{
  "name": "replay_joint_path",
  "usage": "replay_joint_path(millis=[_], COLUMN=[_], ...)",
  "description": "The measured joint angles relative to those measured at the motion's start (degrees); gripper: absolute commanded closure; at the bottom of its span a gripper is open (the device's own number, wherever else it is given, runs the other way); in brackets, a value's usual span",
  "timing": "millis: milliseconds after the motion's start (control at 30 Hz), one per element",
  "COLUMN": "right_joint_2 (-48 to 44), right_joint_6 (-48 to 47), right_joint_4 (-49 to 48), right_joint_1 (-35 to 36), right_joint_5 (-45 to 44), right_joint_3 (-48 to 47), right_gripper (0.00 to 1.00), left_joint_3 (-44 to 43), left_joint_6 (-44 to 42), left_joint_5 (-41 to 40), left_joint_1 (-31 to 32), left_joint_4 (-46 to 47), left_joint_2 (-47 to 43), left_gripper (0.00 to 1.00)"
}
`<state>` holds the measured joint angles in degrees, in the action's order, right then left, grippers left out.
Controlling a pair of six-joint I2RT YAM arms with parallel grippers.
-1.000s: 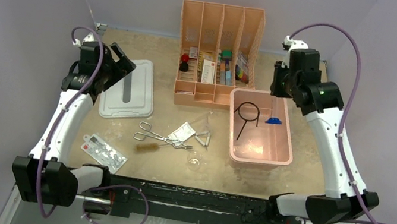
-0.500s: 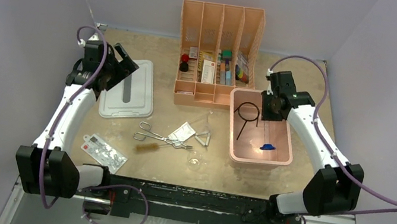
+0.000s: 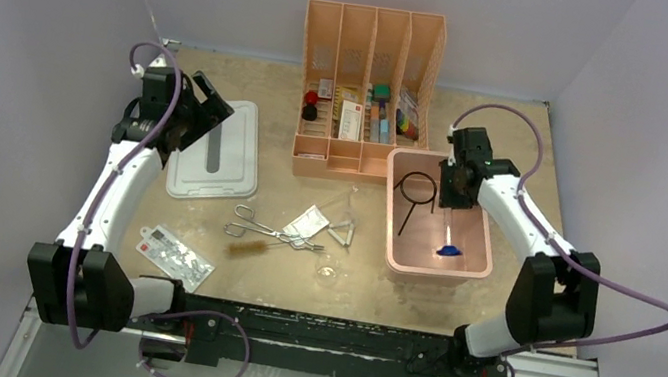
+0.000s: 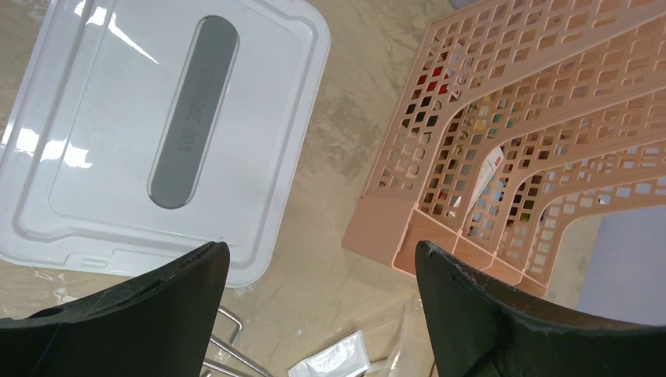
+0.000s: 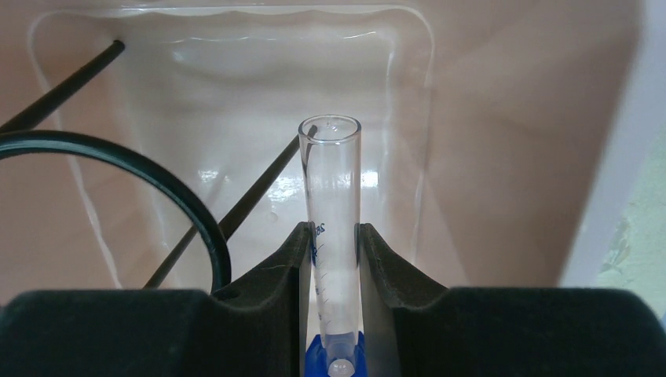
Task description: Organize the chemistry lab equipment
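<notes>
My right gripper should next move farther down into the pink bin (image 3: 480, 234) and let go of the tube on the bin's bare bottom, because there is open space beside the black ring.
My right gripper (image 3: 452, 203) is low inside the pink bin (image 3: 480, 234) and shut on the clear tube (image 3: 447, 235) with its blue end. In the right wrist view the tube (image 5: 330, 173) sits between the fingertips of the gripper (image 5: 330, 229). The black wire ring on its rod (image 3: 415, 191) lies in the bin to the left (image 5: 161, 184). Steel tongs (image 3: 264, 231), a brown brush (image 3: 246, 249), a white triangle (image 3: 341, 233) and a clear packet (image 3: 310, 219) lie on the table in the middle. My left gripper (image 3: 208, 110) is open and empty above the white lid (image 3: 214, 151).
A peach divided organizer (image 3: 372, 53) stands at the back, touching the bin. A red-and-white printed packet (image 3: 174, 256) lies front left. The left wrist view shows the lid (image 4: 259, 94), the organizer (image 4: 393, 228), the tongs' handle (image 4: 229, 345) and the packet (image 4: 334, 360) below its gripper (image 4: 322, 255).
My right arm has come down from high at the back into the bin, with the tube's blue end moving toward the bin's front. The left gripper shifted slightly.
</notes>
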<state>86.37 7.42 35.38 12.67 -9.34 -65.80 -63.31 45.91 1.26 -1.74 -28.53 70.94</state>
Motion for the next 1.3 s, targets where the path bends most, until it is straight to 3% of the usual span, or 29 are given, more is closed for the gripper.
replay_joint_path(millis=[367,733,1100,1300], right_joint_2=[3.93,4.09,3.65,-1.09], right_joint_6=[-0.15,0.17,0.68,1.6], right_joint_4=[-4.48,-8.59,-9.07,-6.08], right_joint_1=[-0.37,-0.37,-0.37,-0.37], right_joint_5=[-0.17,-1.55,-3.28,-4.68], right_joint_3=[2.45,7.19,6.88,2.36], right_gripper=[0.79,0.67,0.59,0.52], left_joint_3=[0.0,0.0,-0.39,-1.51], left_joint_6=[-0.04,-0.74,-2.01,-2.47], left_joint_5=[0.0,0.0,0.0,0.63], left_joint_1=[0.0,0.0,0.0,0.0], left_joint_4=[1.11,1.03,0.02,-0.31], left_joint_2=[0.44,0.7,0.7,0.66], left_gripper=[0.12,0.12,0.12,0.12])
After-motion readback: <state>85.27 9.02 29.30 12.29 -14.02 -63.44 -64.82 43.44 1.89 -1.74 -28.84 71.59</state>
